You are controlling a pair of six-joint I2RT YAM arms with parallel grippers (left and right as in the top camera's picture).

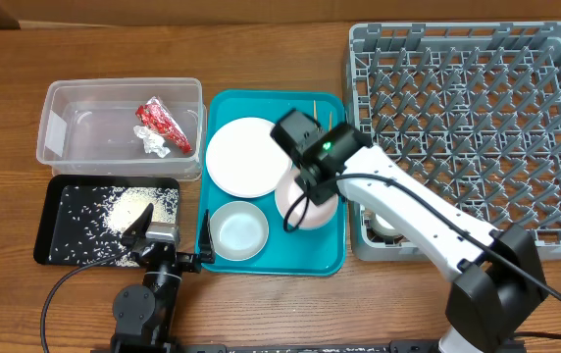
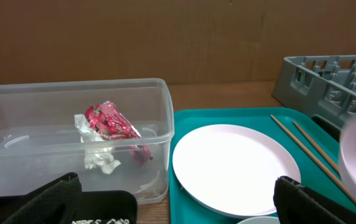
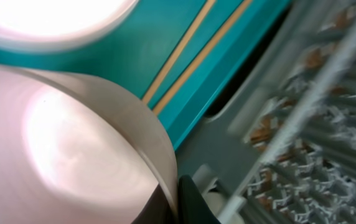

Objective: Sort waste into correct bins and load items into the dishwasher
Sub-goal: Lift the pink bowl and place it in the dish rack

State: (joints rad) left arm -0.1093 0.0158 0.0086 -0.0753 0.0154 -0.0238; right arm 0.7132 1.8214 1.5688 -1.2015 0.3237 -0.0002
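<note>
My right gripper is going to swing and turn to the right in the overhead view next, over the dish rack's middle wires, and release the pink bowl's rim there, since those wires are empty.
My right gripper [image 1: 305,188] is shut on the rim of the pink bowl [image 1: 318,210] and holds it tilted over the right side of the teal tray [image 1: 330,257]; the fingers pinch the rim in the right wrist view [image 3: 175,199]. The round pale plate [image 1: 243,155], the pale grey bowl [image 1: 238,230] and the chopsticks [image 1: 326,116] lie on that tray. The red wrapper [image 1: 161,125] lies in the clear tub [image 1: 65,108]. Rice grains [image 1: 135,204] lie on the black tray [image 1: 57,230]. My left gripper [image 1: 153,232] is open and empty [image 2: 178,196] between the black tray and the teal tray.
The grey dish rack [image 1: 477,127] fills the right side, its edge just right of the teal tray [image 3: 327,124]. A small pale round thing, perhaps the cup [image 1: 386,226], sits in its near-left corner under my right arm. A cardboard wall stands behind the table.
</note>
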